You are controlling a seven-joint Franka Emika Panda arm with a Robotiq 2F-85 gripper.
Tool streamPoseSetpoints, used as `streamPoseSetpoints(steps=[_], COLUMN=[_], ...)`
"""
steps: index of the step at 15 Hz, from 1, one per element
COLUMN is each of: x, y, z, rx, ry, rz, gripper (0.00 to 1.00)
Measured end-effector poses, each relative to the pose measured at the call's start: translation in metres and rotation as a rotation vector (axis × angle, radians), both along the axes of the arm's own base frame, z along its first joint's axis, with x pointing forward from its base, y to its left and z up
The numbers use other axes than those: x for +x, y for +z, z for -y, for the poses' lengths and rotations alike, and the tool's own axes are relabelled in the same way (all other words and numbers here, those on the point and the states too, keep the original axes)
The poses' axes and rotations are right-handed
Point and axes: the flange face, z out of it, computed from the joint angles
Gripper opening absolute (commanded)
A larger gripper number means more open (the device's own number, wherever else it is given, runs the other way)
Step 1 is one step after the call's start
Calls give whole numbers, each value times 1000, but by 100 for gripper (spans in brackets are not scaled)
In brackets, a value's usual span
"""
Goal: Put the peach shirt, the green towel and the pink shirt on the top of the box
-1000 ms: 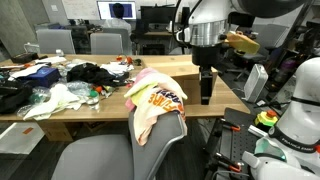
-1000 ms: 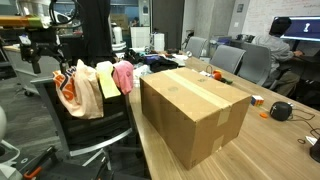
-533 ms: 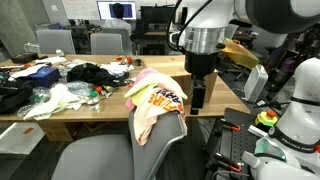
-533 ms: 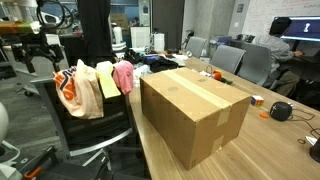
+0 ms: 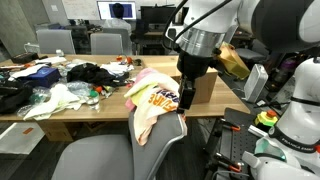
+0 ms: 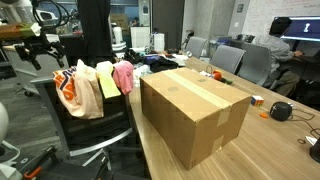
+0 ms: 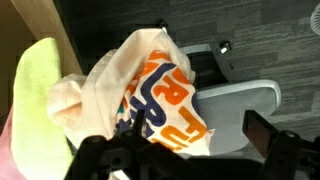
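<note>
The peach shirt's orange print (image 7: 160, 110) lies below my gripper, and the shirt's cloth bunches up there, so I should move my gripper down and toward the green towel (image 7: 35, 90) onto the print.
The peach shirt (image 5: 160, 100) with its orange print hangs over a grey chair's backrest; it also shows in an exterior view (image 6: 72, 92) and in the middle of the wrist view (image 7: 150, 90). The green towel (image 6: 105, 80) (image 7: 35, 90) and the pink shirt (image 6: 124, 75) hang beside it on the same backrest. The large tan box (image 6: 195, 115) stands on the table next to the chair, its top bare. My gripper (image 5: 188, 98) (image 6: 42, 60) (image 7: 180, 150) is open and empty, close over the peach shirt's edge.
The grey chair (image 5: 110, 160) (image 7: 240, 100) stands against the wooden table (image 5: 100, 105). A pile of clothes and small items (image 5: 80, 75) covers the table's far part. Other chairs, monitors and a white robot (image 5: 295, 110) stand around.
My gripper has moved sideways toward the chair, from beside the table edge to right at the peach shirt. The cloths and box have not moved.
</note>
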Motion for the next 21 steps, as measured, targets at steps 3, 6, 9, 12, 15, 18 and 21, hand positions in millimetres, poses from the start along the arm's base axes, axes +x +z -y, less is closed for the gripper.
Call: streamPoseSetpoints(steps=[3, 6, 9, 12, 15, 18, 21], x=[1, 2, 3, 4, 4, 2, -1], y=[-3, -9, -16, -23, -28, -33, -37], z=[-1, 0, 4, 9, 13, 13, 12], rx=[-29, -65, -105, -141, -168, -176, -179], ry=[4, 7, 1, -14, -31, -42, -43], rz=[67, 128, 184, 226, 240, 240, 235], gripper=[100, 100, 100, 100, 100, 100, 80])
